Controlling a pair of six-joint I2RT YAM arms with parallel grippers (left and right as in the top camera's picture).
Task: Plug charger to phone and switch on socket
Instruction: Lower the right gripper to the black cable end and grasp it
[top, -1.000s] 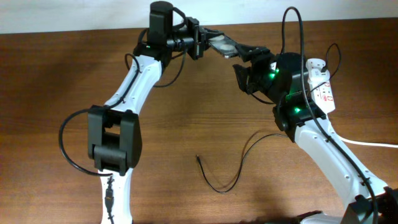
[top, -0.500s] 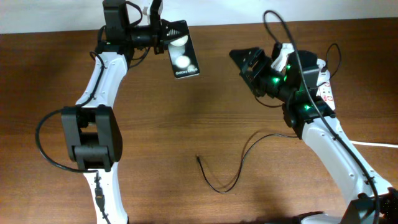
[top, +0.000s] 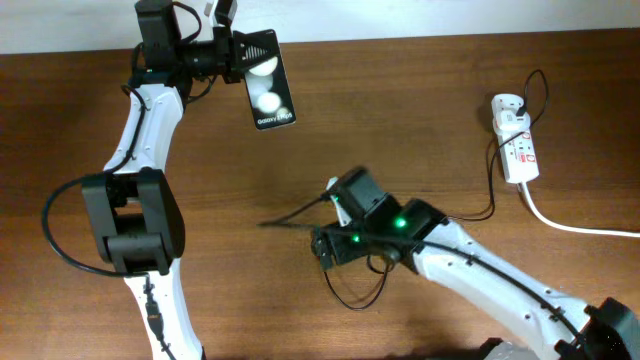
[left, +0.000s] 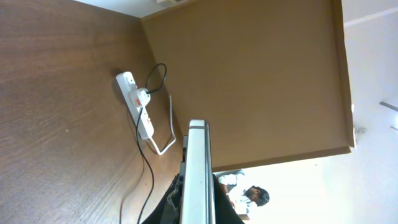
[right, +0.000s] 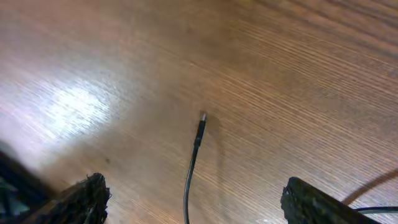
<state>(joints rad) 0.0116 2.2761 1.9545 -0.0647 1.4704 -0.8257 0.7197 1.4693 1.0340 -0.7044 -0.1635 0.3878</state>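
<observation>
The right gripper lowers its open fingers to the connector on the wood below next, around its black body (right: 199, 132), leaving the metal end bare for the phone.
My left gripper (top: 236, 55) is shut on the phone (top: 268, 92) and holds it above the table's far left, screen up; the left wrist view shows it edge-on (left: 198, 168). The charger's thin black cable (top: 365, 302) loops on the table's middle and runs to the white plug adapter (top: 510, 108) in the socket (top: 520, 155). My right gripper (top: 322, 248) is open, low over the cable's tip end. In the right wrist view the connector tip (right: 202, 117) lies on the wood just ahead of the open fingers (right: 199, 202), not touching them. The socket also shows in the left wrist view (left: 138, 109).
The socket's thick white cord (top: 580, 228) runs off the right edge. The table's far edge meets a light wall behind the left arm. Beyond the table's edge a person (left: 252, 194) shows in the left wrist view.
My right arm has swung from beside the socket down to the table's middle, over the cable's tip. My left arm has drawn the phone further left.
</observation>
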